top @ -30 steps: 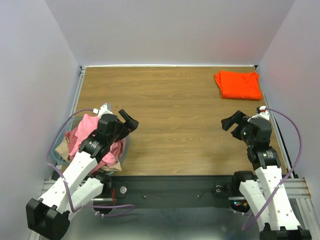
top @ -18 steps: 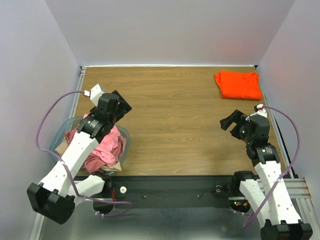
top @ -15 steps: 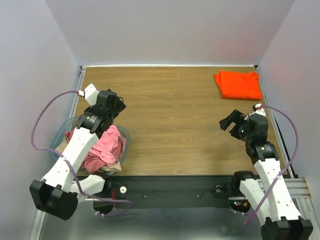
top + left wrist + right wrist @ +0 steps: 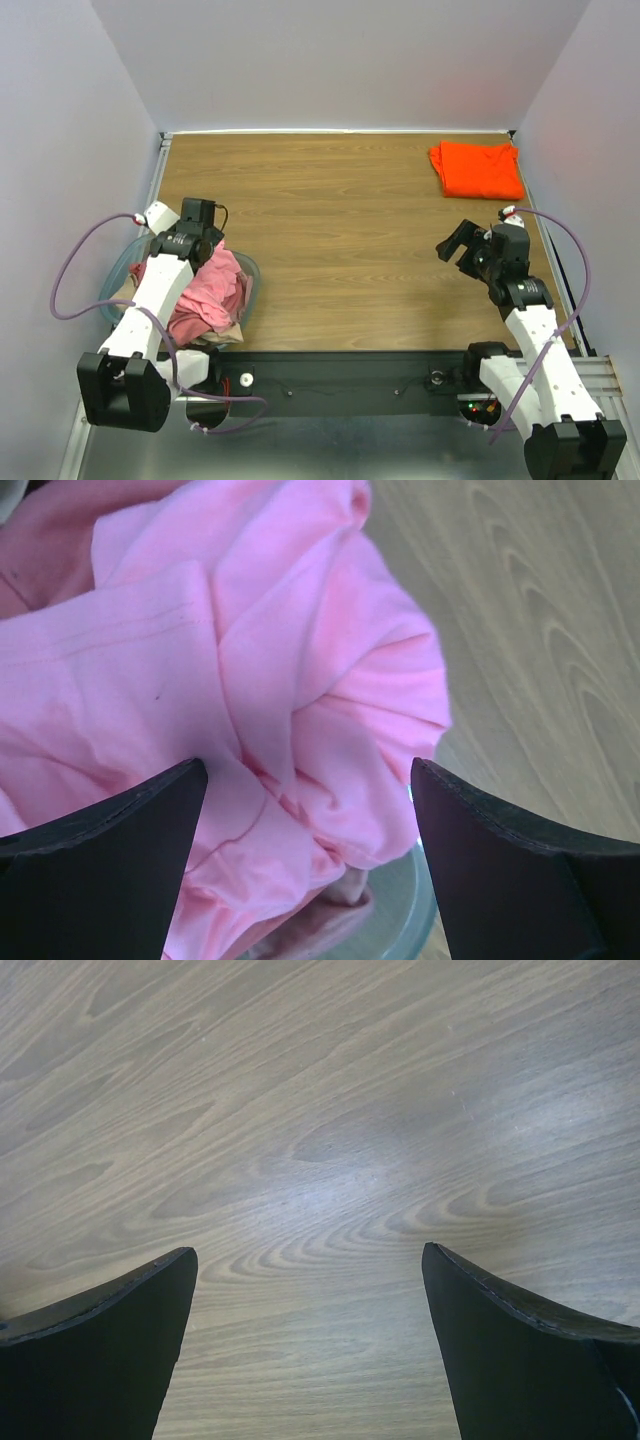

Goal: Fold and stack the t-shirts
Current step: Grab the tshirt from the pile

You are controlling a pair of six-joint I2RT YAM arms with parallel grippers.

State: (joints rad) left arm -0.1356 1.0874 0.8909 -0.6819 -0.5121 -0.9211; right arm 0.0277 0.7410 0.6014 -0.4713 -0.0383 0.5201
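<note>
The robot's open left gripper should next come down onto the bunched folds of the light pink t-shirt below it, since they already show between its parted fingers.
A folded bright orange t-shirt (image 4: 478, 169) lies at the far right of the table. Crumpled pink t-shirts (image 4: 212, 295) fill a clear bluish tub (image 4: 251, 272) at the near left. The light pink t-shirt (image 4: 250, 670) lies bunched on top, with a tan one (image 4: 330, 925) under it. My left gripper (image 4: 207, 247) points down over the pile's far edge, open, its fingers (image 4: 100, 870) straddling pink cloth (image 4: 310, 780) without closing on it. Over bare wood at the right hovers my right gripper (image 4: 455, 243), open and holding nothing (image 4: 310, 1255).
The wooden table (image 4: 340, 230) is walled on three sides. The tub's rim (image 4: 415, 900) shows below the pink cloth. A black rail (image 4: 340, 375) with the arm bases runs along the near edge.
My left arm has swung from the table side of the tub round to its far edge and turned its gripper down onto the pile. The right gripper has shifted slightly left.
</note>
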